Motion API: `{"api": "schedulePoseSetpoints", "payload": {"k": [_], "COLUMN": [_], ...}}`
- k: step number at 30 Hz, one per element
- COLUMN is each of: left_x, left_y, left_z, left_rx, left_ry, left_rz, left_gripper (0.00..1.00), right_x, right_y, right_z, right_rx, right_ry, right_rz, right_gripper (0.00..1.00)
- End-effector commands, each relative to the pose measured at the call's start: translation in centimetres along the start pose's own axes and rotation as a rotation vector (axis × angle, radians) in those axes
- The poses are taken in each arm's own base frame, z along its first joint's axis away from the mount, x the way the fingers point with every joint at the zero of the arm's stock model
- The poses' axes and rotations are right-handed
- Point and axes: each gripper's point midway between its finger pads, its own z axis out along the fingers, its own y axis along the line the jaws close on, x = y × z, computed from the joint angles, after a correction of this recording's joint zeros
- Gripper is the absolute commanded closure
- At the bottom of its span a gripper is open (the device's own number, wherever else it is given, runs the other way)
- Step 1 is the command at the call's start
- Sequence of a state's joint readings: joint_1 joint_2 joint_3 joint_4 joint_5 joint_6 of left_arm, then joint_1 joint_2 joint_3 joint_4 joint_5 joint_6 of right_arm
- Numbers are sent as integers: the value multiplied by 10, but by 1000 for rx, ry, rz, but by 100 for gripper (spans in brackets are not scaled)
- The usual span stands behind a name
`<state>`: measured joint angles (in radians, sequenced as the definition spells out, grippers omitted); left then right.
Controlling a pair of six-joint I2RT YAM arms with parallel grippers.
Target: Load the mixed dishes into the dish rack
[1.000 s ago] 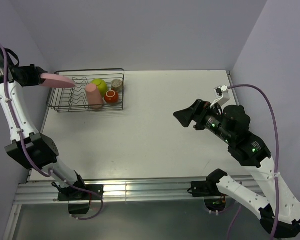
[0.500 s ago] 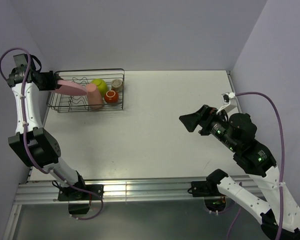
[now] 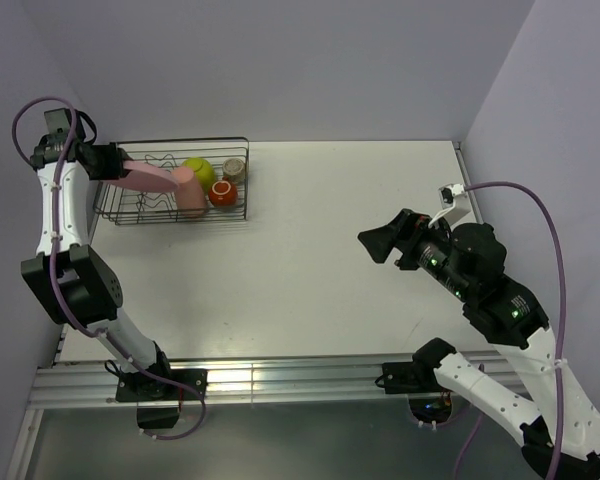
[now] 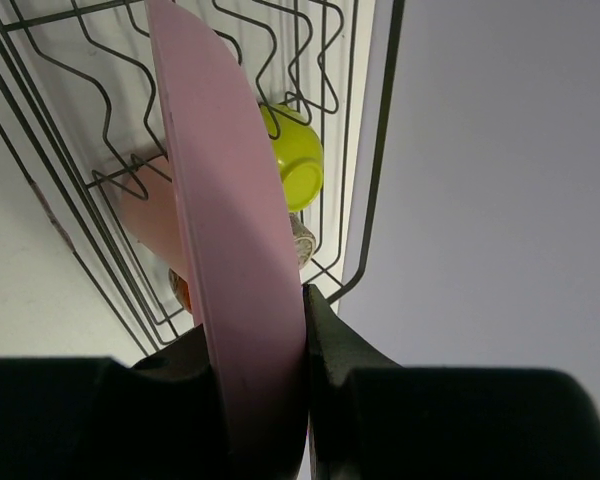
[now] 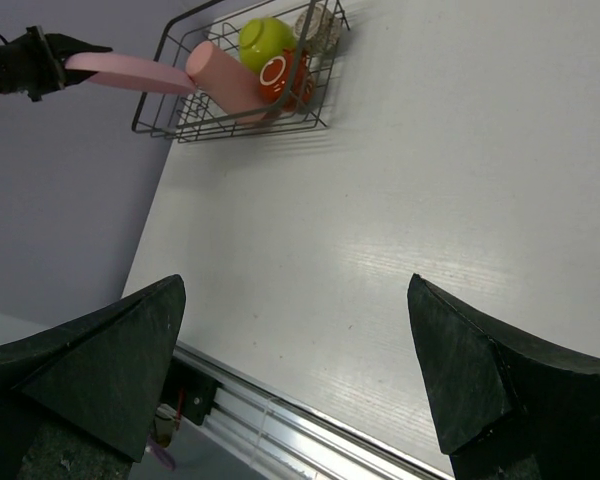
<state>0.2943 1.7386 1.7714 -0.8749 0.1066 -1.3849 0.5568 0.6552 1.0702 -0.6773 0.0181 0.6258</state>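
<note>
My left gripper will next lower the plate into the rack toward the salmon-pink cup, because the pink plate (image 3: 152, 178) is still hanging above the wavy wires.
The large pink plate (image 3: 152, 178) is clamped edge-on in my left gripper (image 3: 116, 166), tilted over the left half of the dish rack (image 3: 180, 221). In the left wrist view the plate (image 4: 230, 220) fills the gap between the fingers (image 4: 325, 330), with the rack's wavy wires (image 4: 380, 150) below. A lime-green bowl (image 3: 198, 172), a salmon-pink cup (image 3: 188, 193), an orange-red mug (image 3: 222, 194) and a beige-grey cup (image 3: 234, 169) sit in the rack's right half. My right gripper (image 3: 375, 241) hangs open over the table's right side, holding nothing.
The rack stands at the table's far left corner, close to the purple side wall (image 3: 20, 60). The white table (image 3: 310, 260) stretches between the rack and my right arm. An aluminium rail (image 5: 280, 420) runs along the near edge.
My left gripper has carried the pink plate rightward and down over the rack's left half. The right arm shifted slightly to the right.
</note>
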Motion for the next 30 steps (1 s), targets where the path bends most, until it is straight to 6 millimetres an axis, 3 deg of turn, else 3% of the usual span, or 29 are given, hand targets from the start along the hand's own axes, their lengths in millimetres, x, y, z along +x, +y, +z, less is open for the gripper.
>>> {"api": "schedulePoseSetpoints", "payload": {"k": [1,11,23,30], "left_x": [-4,-9,6,6], "left_y": [-11,-6,5,24], "left_z": [-3,-7,12,15], "left_rx": [53,33,-36,-92], "left_ry": [-37,-89,-106,-118], "left_rz": [-15,-39,-18,-20], "left_gripper": [100,100,100,100], "right_x": [-1,0,-1,-2], "right_y": [-3,-2,-4,-6], "right_z": [6,14,23,25], "right_rx": [18,17,34,45], "right_ry": [-2,20,34,35], "right_rz": [-33,-56,-99,-119], "right_gripper": [0,0,0,0]}}
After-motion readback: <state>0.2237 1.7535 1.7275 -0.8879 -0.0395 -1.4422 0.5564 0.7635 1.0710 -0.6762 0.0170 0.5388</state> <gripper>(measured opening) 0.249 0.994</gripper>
